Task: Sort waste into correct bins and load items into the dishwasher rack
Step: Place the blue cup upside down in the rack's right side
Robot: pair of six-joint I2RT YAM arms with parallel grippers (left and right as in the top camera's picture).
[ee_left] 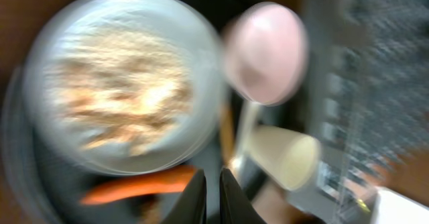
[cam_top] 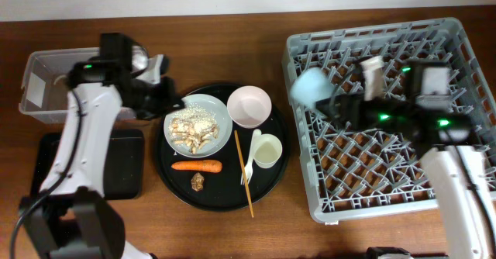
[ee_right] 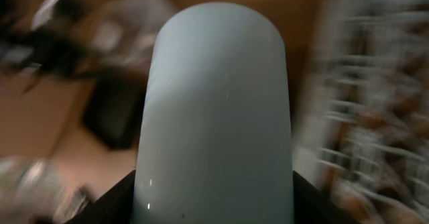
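My right gripper will go right in the overhead view and down to release the cup, as the rack's side farthest from the plate [cam_top: 221,112] lies there, below it.
My right gripper [cam_top: 333,104] is shut on the light blue cup [cam_top: 311,87] and holds it over the left part of the grey dishwasher rack [cam_top: 465,73]; the cup fills the right wrist view [ee_right: 214,117]. My left gripper [cam_top: 172,102] is shut and empty at the left edge of the pale grey plate [cam_top: 221,112] with beige food scraps [cam_top: 192,129]. In the left wrist view the jaws [ee_left: 213,197] sit above the carrot [ee_left: 141,185]. The carrot [cam_top: 197,165], brown lump [cam_top: 197,182], pale pink bowl [cam_top: 249,106], whitish cup [cam_top: 266,150], fork [cam_top: 254,146] and chopstick [cam_top: 242,174] lie nearby.
All these sit on a large round black tray [cam_top: 225,201]. The clear tub [cam_top: 46,84] stands at the far left, with something pale inside. The shallow black tray [cam_top: 124,174] lies in front of it, under my left arm.
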